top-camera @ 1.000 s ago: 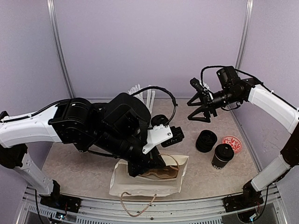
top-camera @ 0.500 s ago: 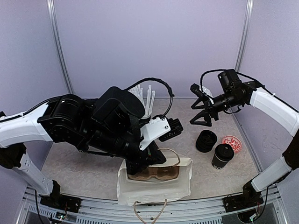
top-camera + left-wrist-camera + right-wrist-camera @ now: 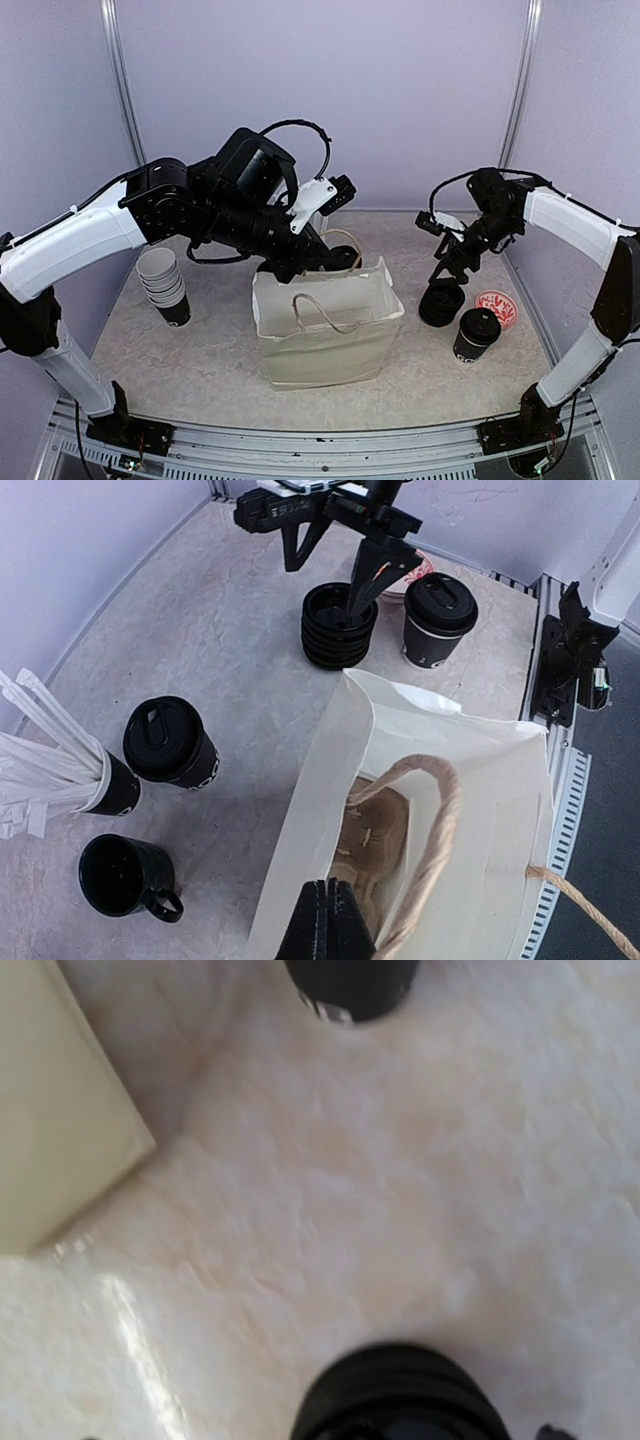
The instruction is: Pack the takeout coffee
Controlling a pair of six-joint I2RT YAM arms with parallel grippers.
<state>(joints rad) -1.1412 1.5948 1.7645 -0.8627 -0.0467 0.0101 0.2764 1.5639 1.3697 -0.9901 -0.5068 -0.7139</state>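
Observation:
My right gripper swings back from the lid stack next and closes around the black lid of the coffee beside the stack, as that coffee is still outside the bag.
A white paper bag (image 3: 330,325) stands upright mid-table with a brown cardboard cup carrier (image 3: 385,830) inside. My left gripper (image 3: 325,920) is shut on the bag's back rim (image 3: 303,272). One lidded black takeout coffee (image 3: 477,335) stands right of the bag, near a stack of black lids (image 3: 441,301). A second lidded takeout coffee (image 3: 170,745) sits behind the bag. My right gripper (image 3: 446,268) hangs open just over the lid stack (image 3: 338,625), its fingers still above it. The right wrist view shows the lid stack (image 3: 400,1400) close below, blurred.
A stack of white-lined paper cups (image 3: 165,283) stands at the left. Behind the bag are a black cup of white straws (image 3: 110,780) and a glossy dark mug (image 3: 120,875). A red patterned coaster (image 3: 497,308) lies right of the lids.
My left arm has raised the bag from tipped toward the front to standing open and has swung up and back. My right gripper has dropped down to just above the lid stack.

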